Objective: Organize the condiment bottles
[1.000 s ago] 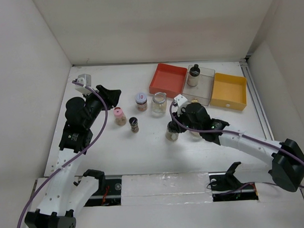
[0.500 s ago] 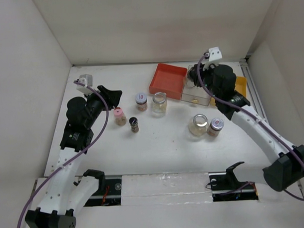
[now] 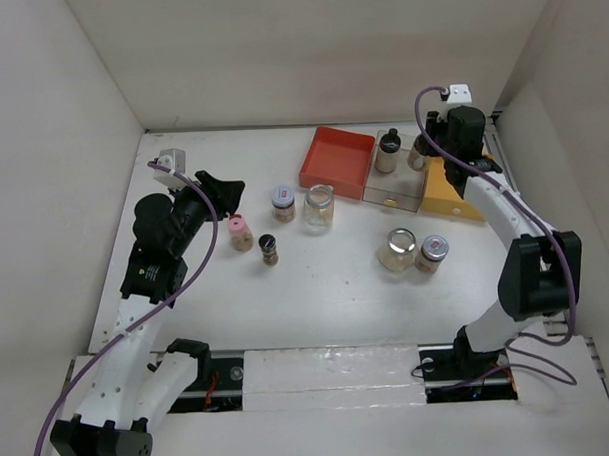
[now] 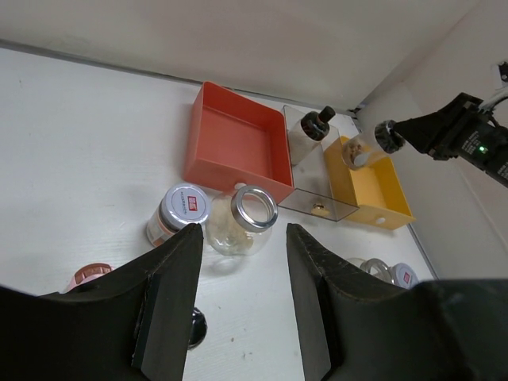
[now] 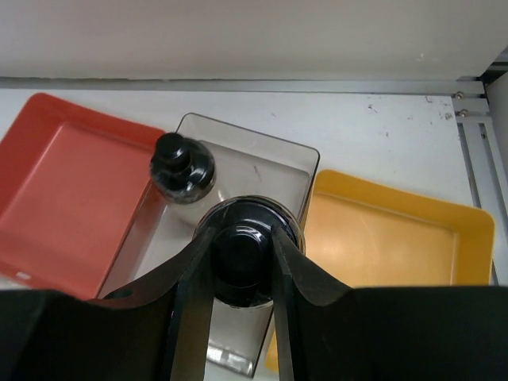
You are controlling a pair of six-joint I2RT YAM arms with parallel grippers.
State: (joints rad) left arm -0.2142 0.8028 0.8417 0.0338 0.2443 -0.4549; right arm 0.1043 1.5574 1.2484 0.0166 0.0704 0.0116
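Observation:
The held bottle moves down and toward the standing black-capped bottle next in my right gripper, over the clear tray's bare bottom, because it hangs by the yellow tray.
My right gripper [image 5: 243, 238] is shut on the black cap of a bottle [image 5: 244, 266] and holds it over the clear tray [image 5: 274, 163], beside another black-capped bottle [image 5: 182, 168] standing in that tray. From above, the right gripper [image 3: 423, 160] is at the back right. My left gripper [image 3: 221, 191] is open and empty. A small black-capped bottle [image 3: 269, 249], two short white-lidded jars [image 3: 283, 202] [image 3: 432, 252] and two wide glass jars [image 3: 319, 207] [image 3: 397, 250] stand on the table.
A red tray [image 3: 337, 159], the clear tray [image 3: 396, 183] and a yellow tray [image 3: 455, 191] sit side by side at the back right. White walls enclose the table on three sides. In the left wrist view the red tray [image 4: 238, 143] lies beyond my fingers.
My right arm has carried a black-capped bottle from the middle of the table back and right to above the clear tray. The left arm has not moved.

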